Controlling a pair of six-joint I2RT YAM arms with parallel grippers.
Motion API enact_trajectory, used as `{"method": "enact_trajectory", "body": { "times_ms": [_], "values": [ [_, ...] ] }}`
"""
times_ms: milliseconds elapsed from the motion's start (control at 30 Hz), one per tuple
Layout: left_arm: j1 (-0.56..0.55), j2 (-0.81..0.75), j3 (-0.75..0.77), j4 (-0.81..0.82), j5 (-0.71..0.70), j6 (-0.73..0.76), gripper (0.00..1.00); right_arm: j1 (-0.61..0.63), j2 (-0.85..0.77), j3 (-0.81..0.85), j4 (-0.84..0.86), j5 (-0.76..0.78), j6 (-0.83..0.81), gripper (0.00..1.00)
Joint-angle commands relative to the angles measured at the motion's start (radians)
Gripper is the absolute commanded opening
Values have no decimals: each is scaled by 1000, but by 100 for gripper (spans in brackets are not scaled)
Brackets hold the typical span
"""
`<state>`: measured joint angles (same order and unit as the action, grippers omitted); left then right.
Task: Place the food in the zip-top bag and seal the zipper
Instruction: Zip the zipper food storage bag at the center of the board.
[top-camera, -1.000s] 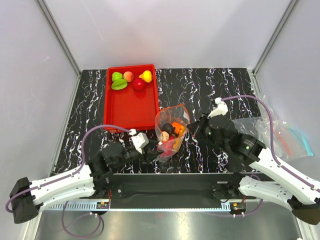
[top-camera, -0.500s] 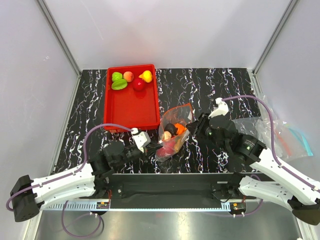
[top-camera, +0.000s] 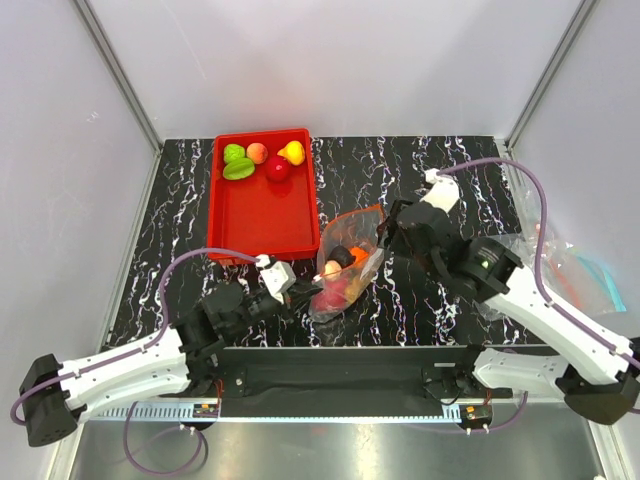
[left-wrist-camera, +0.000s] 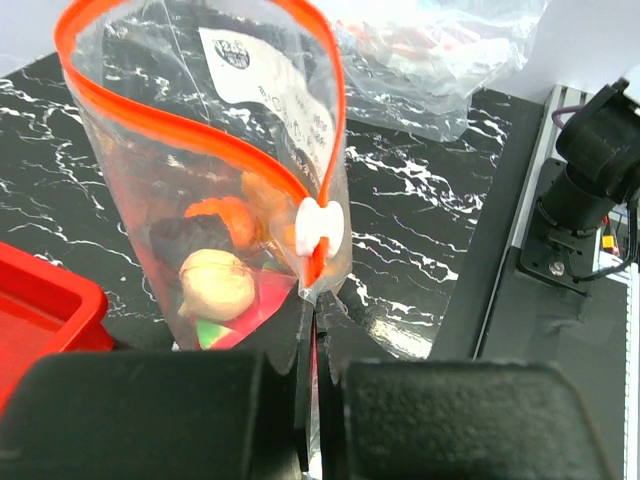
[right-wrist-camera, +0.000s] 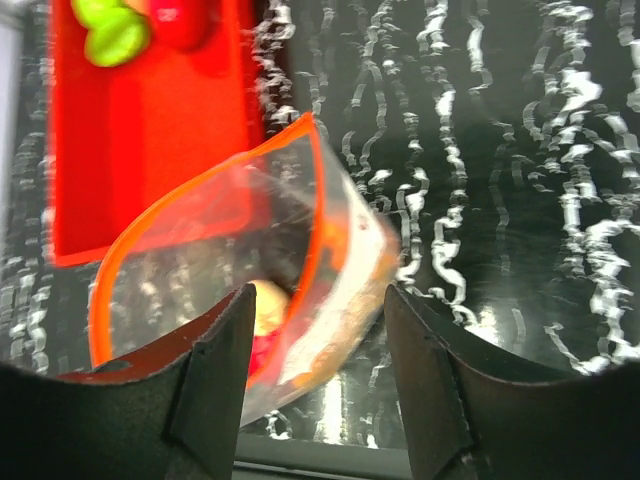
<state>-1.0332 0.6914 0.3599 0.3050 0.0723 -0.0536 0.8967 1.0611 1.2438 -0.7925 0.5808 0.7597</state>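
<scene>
My right gripper should next turn and sweep back onto the bag's slider end, to its left in the top view, because the orange zipper is open.
The zip-top bag (top-camera: 345, 262) stands open on the black marbled table, leaning left, with several pieces of food (left-wrist-camera: 215, 283) inside: tan, orange, dark purple and magenta. Its orange zipper (left-wrist-camera: 200, 135) gapes wide, and a white slider (left-wrist-camera: 320, 226) sits at the near end. My left gripper (left-wrist-camera: 311, 305) is shut on the bag's near corner just under the slider. My right gripper (right-wrist-camera: 322, 340) hovers open above the bag's far side, its fingers apart and gripping nothing. More food (top-camera: 278, 168) lies in the red tray (top-camera: 262, 215): green, peach, yellow and red pieces.
A heap of spare clear bags (top-camera: 560, 265) lies at the table's right edge, behind my right arm. The red tray (right-wrist-camera: 150, 130) sits just left of the bag. White walls close in the table on three sides.
My left gripper has shut on the bag's near corner. My right gripper has let go of the bag's mouth, opened and drawn back up. The bag's mouth has shifted slightly rightward.
</scene>
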Motion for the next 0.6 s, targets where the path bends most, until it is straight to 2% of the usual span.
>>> {"method": "enact_trajectory", "body": {
  "times_ms": [0,67,100,167,200,233,300,367,433,567],
  "values": [
    [-4,-47,1,95,-42,-3,0,-5,69,142,-138,122,-2,61],
    [-4,-76,-12,94,-68,-3,0,-5,105,181,-147,43,-61,56],
    [-2,-87,-24,95,-69,-2,0,-4,105,169,-102,-119,-194,56],
    [1,-108,-35,105,-68,8,0,-4,77,140,60,-324,-330,58],
    [5,-115,-36,105,-92,6,0,-2,67,120,100,-493,-440,59],
    [10,-118,-35,89,-112,-3,0,-4,62,111,168,-557,-494,58],
    [22,-116,-27,68,-111,-12,0,-4,71,115,197,-643,-604,56],
    [27,-118,-26,59,-82,-26,0,-4,126,152,162,-693,-670,58],
    [28,-118,-33,71,-77,-35,0,-4,183,198,144,-817,-796,59],
    [28,-116,-71,108,-54,-48,0,-4,234,238,168,-978,-992,63]
  ]
}}
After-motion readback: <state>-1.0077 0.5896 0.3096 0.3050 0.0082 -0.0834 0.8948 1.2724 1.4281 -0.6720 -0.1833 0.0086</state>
